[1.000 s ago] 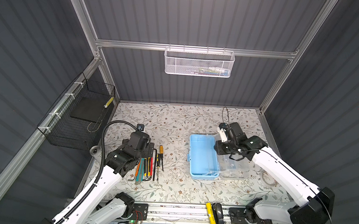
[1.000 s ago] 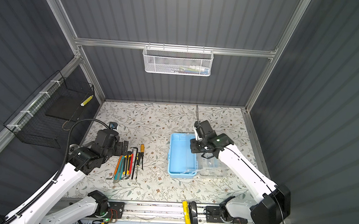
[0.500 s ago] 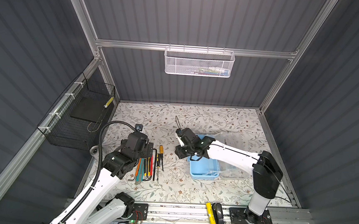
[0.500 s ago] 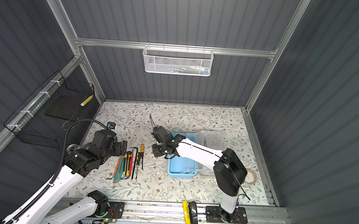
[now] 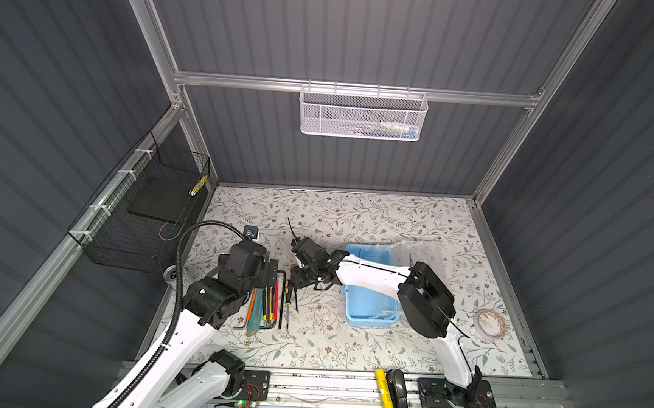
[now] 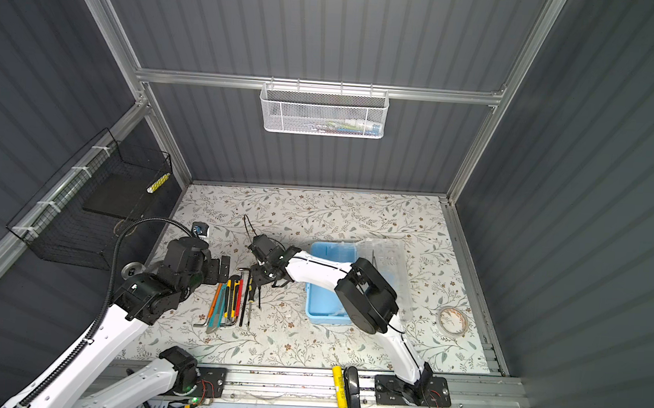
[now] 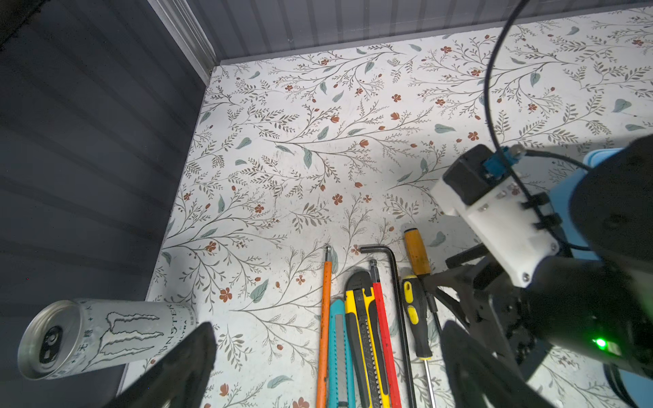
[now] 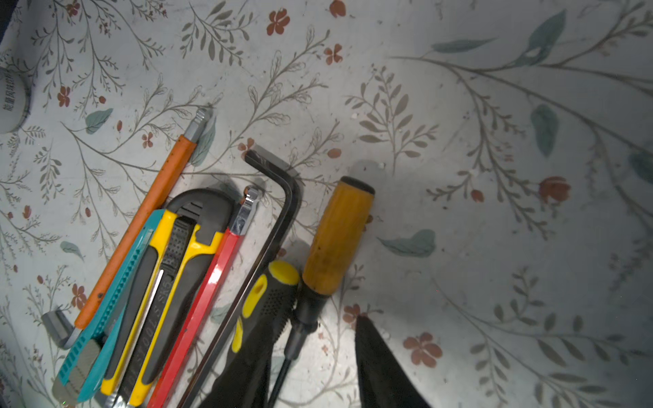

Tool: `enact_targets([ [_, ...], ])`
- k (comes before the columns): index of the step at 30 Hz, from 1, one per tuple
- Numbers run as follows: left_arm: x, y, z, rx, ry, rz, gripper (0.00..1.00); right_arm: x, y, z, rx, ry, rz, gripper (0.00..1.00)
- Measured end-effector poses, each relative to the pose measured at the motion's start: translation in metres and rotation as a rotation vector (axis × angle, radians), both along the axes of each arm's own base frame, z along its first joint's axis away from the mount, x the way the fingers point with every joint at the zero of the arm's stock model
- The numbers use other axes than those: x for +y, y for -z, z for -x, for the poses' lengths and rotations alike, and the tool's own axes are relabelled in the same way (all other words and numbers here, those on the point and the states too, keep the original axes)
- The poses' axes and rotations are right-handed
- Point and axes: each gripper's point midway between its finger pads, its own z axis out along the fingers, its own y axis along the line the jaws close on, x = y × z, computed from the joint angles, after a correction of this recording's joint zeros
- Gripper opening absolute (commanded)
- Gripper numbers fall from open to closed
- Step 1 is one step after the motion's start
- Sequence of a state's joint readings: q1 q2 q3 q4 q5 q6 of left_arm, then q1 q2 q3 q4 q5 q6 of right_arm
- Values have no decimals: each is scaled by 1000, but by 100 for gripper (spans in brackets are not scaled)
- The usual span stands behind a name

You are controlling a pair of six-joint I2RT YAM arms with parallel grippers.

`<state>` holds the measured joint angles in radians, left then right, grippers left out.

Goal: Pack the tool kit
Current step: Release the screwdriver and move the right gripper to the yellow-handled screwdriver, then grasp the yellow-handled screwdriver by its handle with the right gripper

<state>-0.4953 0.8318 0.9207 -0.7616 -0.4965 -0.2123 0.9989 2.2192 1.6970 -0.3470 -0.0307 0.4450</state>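
The screwdriver's wooden handle [image 8: 331,251] is farther out and lower, and my fingers are still above the screwdriver's stem. I need to move my right gripper down and outward around that handle next, then close it.
The tool kit [image 5: 366,302] lies open in both top views: a light blue base with its clear lid [image 5: 422,255] folded out to the right. My right arm crosses over it. To its left is a row of tools: hex keys, a teal cutter [image 7: 337,339], a yellow cutter [image 8: 183,268], a black-and-yellow screwdriver [image 8: 272,293] and a wooden-handled screwdriver [image 8: 339,233]. My right gripper [image 8: 311,356] is open low over the row, and its fingers straddle the wooden-handled screwdriver's shaft without touching it. My left gripper [image 7: 328,371] hangs wide open above the cutters and holds nothing.
A silver drink can [image 7: 99,335] lies at the table's left edge. A black wire basket [image 5: 147,216] hangs on the left wall and a white mesh basket [image 5: 363,115] on the back wall. A tape roll [image 5: 490,322] lies right of the kit.
My right arm has swung from over the tool kit leftward across the table to the row of tools, and its jaws have opened slightly. The left arm has barely moved.
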Motion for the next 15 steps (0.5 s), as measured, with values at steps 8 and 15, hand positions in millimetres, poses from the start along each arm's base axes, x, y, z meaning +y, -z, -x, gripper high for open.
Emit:
enact_targets([
  [8,0,0,0,-2,0,1,100,5,14,-5,-7,2,26,42],
  [15,0,-1,0,-2,0,1,99,0,18,-9,-29,11,66,42],
])
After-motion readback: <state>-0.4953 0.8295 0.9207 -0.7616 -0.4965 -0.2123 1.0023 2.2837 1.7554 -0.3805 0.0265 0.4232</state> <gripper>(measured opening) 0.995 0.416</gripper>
